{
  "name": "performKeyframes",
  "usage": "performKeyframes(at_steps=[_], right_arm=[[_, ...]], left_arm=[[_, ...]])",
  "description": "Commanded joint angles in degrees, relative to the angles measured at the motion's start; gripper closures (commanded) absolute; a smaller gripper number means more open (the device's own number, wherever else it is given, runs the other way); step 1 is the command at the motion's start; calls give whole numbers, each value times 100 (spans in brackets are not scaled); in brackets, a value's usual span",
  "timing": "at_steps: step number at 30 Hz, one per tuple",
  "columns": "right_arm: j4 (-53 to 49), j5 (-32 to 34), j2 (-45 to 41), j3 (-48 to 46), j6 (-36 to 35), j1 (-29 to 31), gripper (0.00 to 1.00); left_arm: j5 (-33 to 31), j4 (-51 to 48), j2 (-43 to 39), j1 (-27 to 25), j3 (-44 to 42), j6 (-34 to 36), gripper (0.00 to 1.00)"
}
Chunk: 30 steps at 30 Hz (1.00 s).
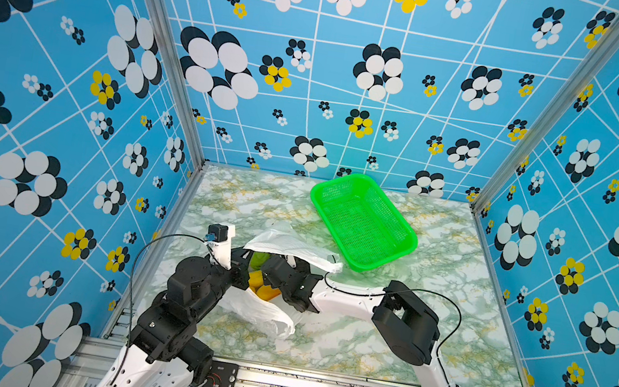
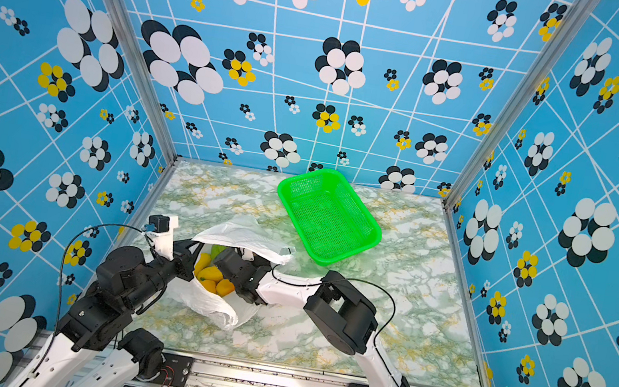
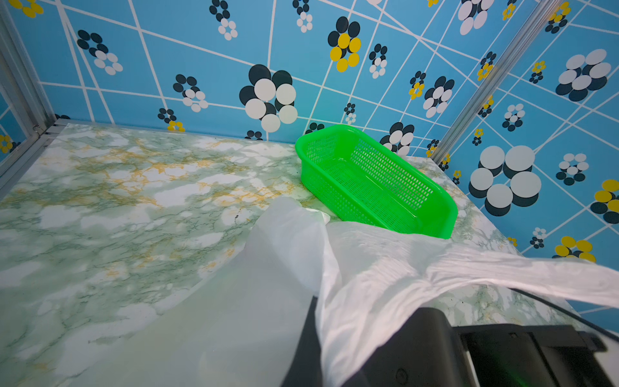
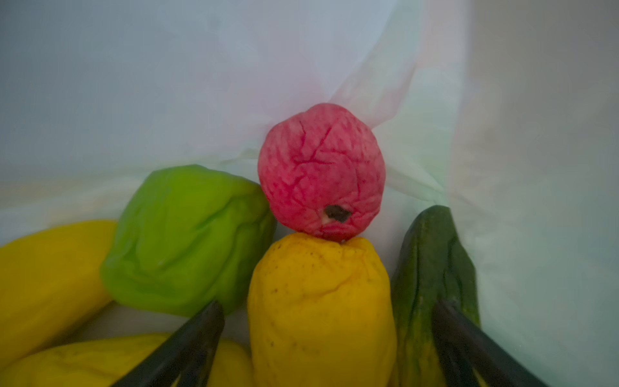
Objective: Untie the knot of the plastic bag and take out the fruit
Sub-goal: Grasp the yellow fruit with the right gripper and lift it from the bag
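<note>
My right gripper draws both open fingers together onto the sides of the yellow fruit (image 4: 322, 316) inside the bag next, since the fruit already lies between them.
The white plastic bag (image 1: 283, 245) (image 2: 240, 236) lies open at the front middle of the table, and its knot is not in view. My left gripper (image 1: 242, 270) (image 3: 355, 321) is shut on the bag's rim sheet (image 3: 368, 261), holding it up. Fruit (image 1: 263, 290) (image 2: 211, 275) shows through the mouth. My right gripper (image 2: 224, 262) (image 4: 326, 304) is inside the bag and open. Its fingers straddle a yellow fruit (image 4: 318, 308) without pressing it. Around that fruit lie a pinkish-red one (image 4: 321, 171), a light green one (image 4: 191, 238), a dark green striped one (image 4: 432, 278) and other yellow ones (image 4: 47, 278).
A green mesh basket (image 1: 364, 224) (image 2: 329, 216) (image 3: 375, 181) with nothing in it sits behind the bag, towards the back right. Blue patterned walls close off three sides of the marble-patterned table (image 1: 423, 339). The right arm's elbow (image 1: 409, 324) stands over the front right.
</note>
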Motion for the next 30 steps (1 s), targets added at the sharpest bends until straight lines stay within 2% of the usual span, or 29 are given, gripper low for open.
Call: performKeyframes(at_steps=[1,3,5,8,12,15,21,25,30], right_arm=[[-97,109,355,182,-235,-71,5],[-50,106,427,242,-330,-108,14],[-38,116,387,245,-399,-127,30],[153,128,170,73,-558,-136,39],[605,170,-99,-174,-845,-127,43],[834,154,-429,-158,-1034,-136,48],[944,54,-361,476,-1383,-139,49],[605,58,74,1449,-1494,-180,53],[680,-152,110,1746,-1522,-206,55]], left_arm=[[-34,249,11,-15,-71,62,100],[-45,305,88,-15,-56,88,100],[-102,401,229,-15,-6,160,100],[-380,775,620,-9,132,412,100],[-995,1807,1540,95,292,916,100],[-1187,2099,2470,475,855,919,100],[-655,2271,3669,1162,2132,951,100],[-260,2172,3865,1209,2870,1111,100],[180,2156,3838,1201,3098,1120,100]])
